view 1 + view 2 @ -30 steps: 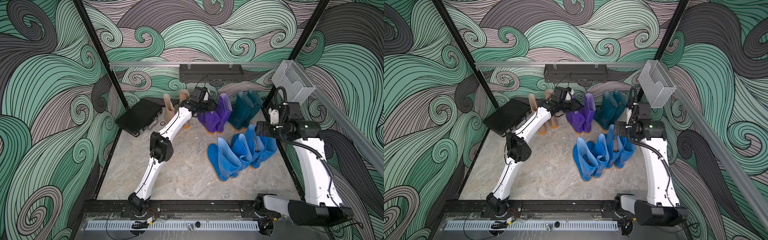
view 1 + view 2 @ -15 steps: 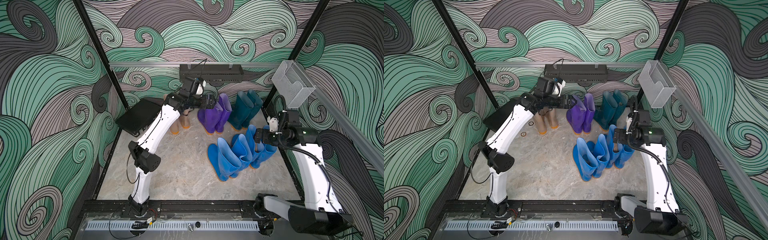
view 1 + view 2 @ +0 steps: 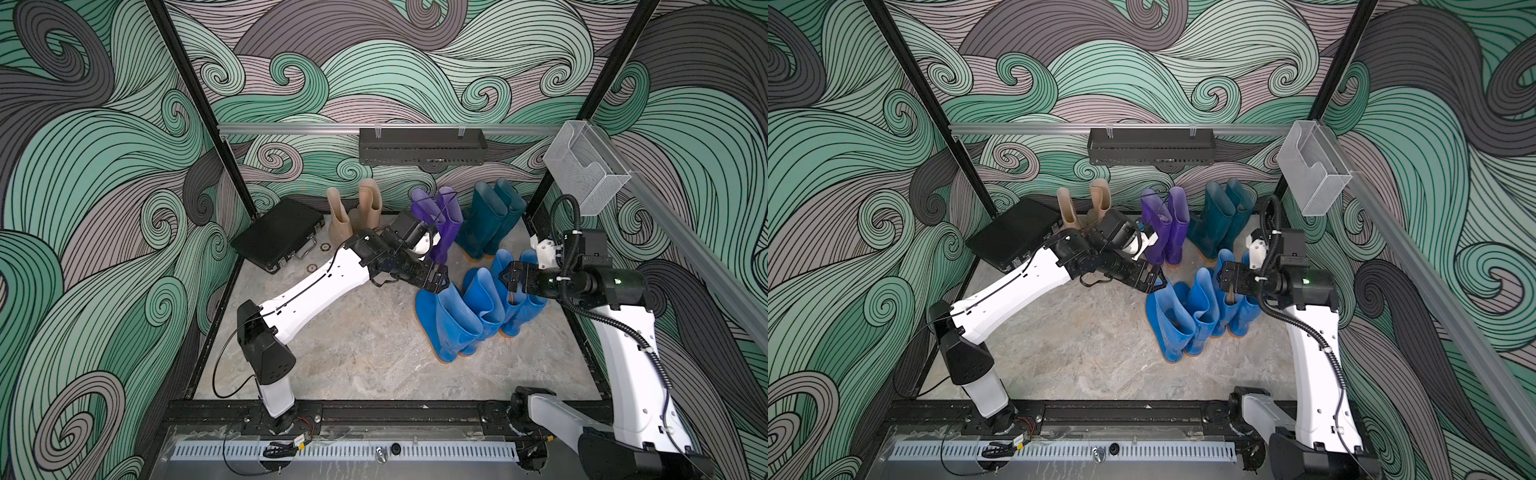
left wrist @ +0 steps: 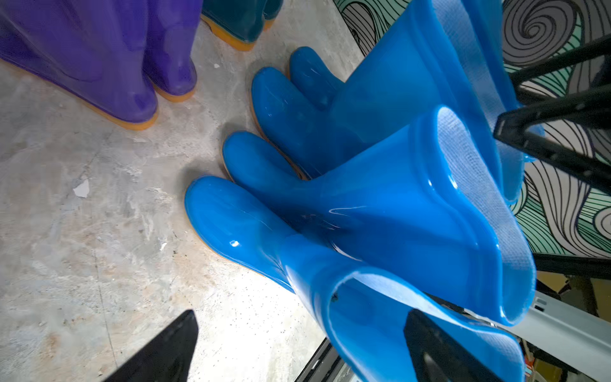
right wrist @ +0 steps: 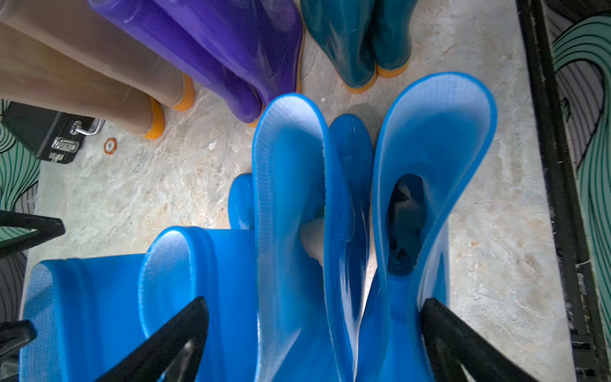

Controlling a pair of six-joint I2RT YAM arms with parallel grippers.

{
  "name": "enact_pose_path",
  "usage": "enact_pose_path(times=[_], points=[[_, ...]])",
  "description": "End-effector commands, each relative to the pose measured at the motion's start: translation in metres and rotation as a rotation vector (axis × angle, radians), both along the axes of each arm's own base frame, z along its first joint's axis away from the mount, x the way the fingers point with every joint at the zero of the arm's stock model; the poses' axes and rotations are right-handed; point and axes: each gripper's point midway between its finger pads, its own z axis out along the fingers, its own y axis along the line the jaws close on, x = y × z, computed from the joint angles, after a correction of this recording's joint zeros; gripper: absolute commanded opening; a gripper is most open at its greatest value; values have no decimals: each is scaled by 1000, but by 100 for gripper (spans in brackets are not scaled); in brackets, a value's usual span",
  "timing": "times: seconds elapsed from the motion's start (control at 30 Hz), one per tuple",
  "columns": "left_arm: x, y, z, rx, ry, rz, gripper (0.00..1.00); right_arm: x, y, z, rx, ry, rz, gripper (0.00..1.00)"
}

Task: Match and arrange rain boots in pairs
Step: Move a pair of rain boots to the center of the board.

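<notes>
I need to lower my right gripper astride the neighbouring blue boot's rim and ease it toward my left gripper, because that rim is just below, between the open fingers of my right gripper.
Four bright blue rain boots [image 3: 446, 322] stand bunched together right of centre in both top views. Along the back wall stand a beige pair [image 3: 353, 208], a purple pair [image 3: 446, 216] and a dark teal pair [image 3: 490, 216]. My left gripper [image 3: 436, 282] is open at the top of the leftmost blue boot [image 4: 380, 330]; one finger [image 4: 439, 350] sits inside its shaft and the other [image 4: 158, 350] outside. My right gripper [image 3: 509, 282] is open, its fingers [image 5: 165, 340] astride the tops of the two rightmost blue boots [image 5: 297, 198].
A flat black case [image 3: 278, 235] with a metal handle lies at the back left beside the beige boots, with small round discs [image 3: 325, 247] on the floor near it. A black rack [image 3: 422, 145] hangs on the back wall. A clear bin [image 3: 582, 166] hangs on the right rail.
My left arm let go at the purple boots, lifted, then swung forward and down to the leftmost blue boot with its jaws wide. The right gripper shifted slightly over the blue boots.
</notes>
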Motion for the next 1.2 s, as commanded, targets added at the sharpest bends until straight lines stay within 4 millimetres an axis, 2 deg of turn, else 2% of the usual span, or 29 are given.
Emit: enact_pose_path(times=[0.0, 0.13, 0.27, 0.4, 0.43, 0.53, 0.63, 0.7, 0.73, 0.8, 0.87, 0.93, 0.97, 1.07, 1.17], points=[[-14, -29, 36, -121, -54, -91, 99, -2, 5, -14, 20, 43, 26, 99], [-21, -47, 31, -139, -31, -132, 99, -2, -3, -24, -28, 71, 14, 99], [-23, -68, 29, -182, -45, -156, 98, 2, 11, -34, 12, 100, 68, 95], [-19, -86, 13, -145, -14, -179, 99, 5, 34, -37, 73, 102, 137, 69], [-18, -90, 8, -136, -10, -181, 99, 5, 38, -38, 77, 108, 146, 58], [-12, -100, 5, -144, -31, -176, 99, 3, 46, -42, 96, 126, 171, 32], [-2, -106, -4, -135, -56, -155, 99, -3, 54, -45, 141, 139, 188, 14], [6, -107, -13, -125, -53, -131, 97, -4, 59, -44, 174, 141, 199, 9], [11, -107, -14, -125, -52, -110, 91, -5, 63, -42, 197, 141, 207, 6], [15, -113, -11, -159, -59, -107, 70, -4, 69, -38, 235, 143, 222, 0], [19, -115, 0, -197, -85, -100, 28, -3, 78, -27, 290, 128, 245, 0], [22, -115, 15, -228, -121, -97, 4, -3, 90, -12, 351, 108, 269, 0], [23, -113, 22, -240, -140, -96, 0, -2, 95, -3, 382, 90, 278, 0], [26, -104, 36, -251, -172, -89, 0, 0, 112, 18, 453, 59, 311, 0], [33, -84, 38, -244, -150, -44, 0, 0, 130, 31, 509, 50, 342, 0]])
